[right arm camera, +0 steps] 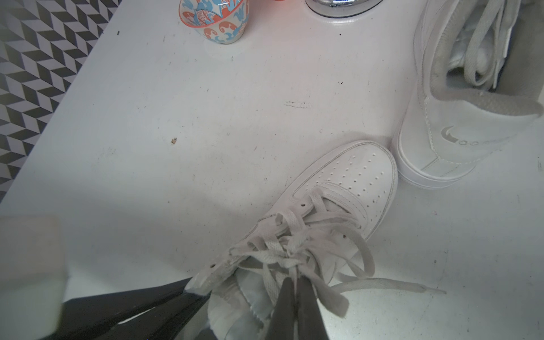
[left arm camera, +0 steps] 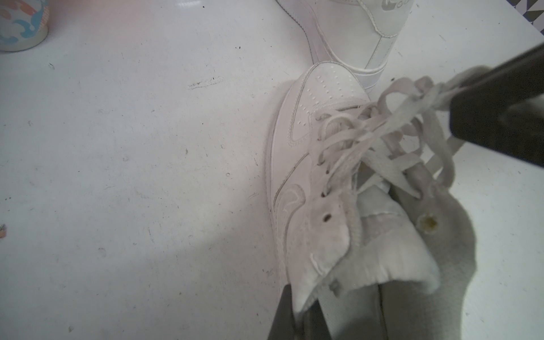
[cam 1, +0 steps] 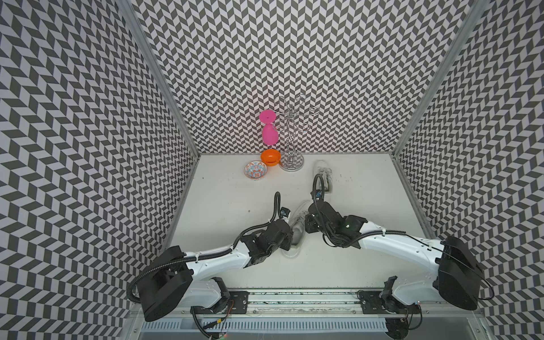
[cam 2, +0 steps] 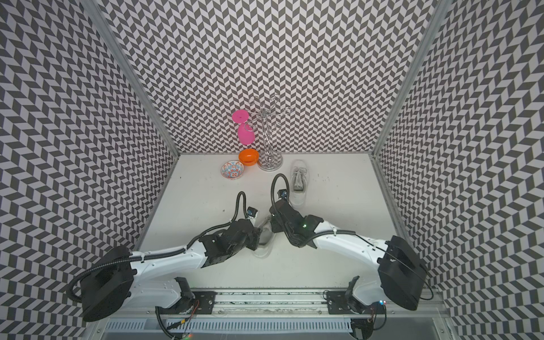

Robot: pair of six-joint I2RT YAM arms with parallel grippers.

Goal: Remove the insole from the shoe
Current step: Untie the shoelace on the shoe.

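Observation:
My right gripper moves up and away from my left gripper over the bare tabletop (cam 1: 352, 202) (right arm camera: 481, 243) beside the shoe next and releases the laces, since they crowd the shoe's tongue.
The white lace-up shoe (cam 1: 298, 219) (cam 2: 266, 232) lies mid-table between both arms, toe pointing away. My left gripper (left arm camera: 300, 319) is shut on the shoe's (left arm camera: 297, 164) side collar edge, which is pinched between its dark fingers (left arm camera: 282, 318). My right gripper (right arm camera: 295, 301) is shut on the bunched laces (right arm camera: 282, 256) over the tongue, lifting them. In both top views the left gripper (cam 1: 290, 235) is at the shoe's opening and the right gripper (cam 1: 306, 226) is by its laces. The grey inside of the shoe (left arm camera: 353, 312) shows, but I cannot tell the insole apart in it.
A second white shoe (cam 1: 323, 176) (right arm camera: 441, 123) stands just beyond the first one's toe. At the back stand a patterned bowl (cam 1: 255, 170), an orange bowl (cam 1: 270, 157), a pink glass (cam 1: 269, 132) and a chrome wire rack (cam 1: 291, 159). Patterned walls enclose the table.

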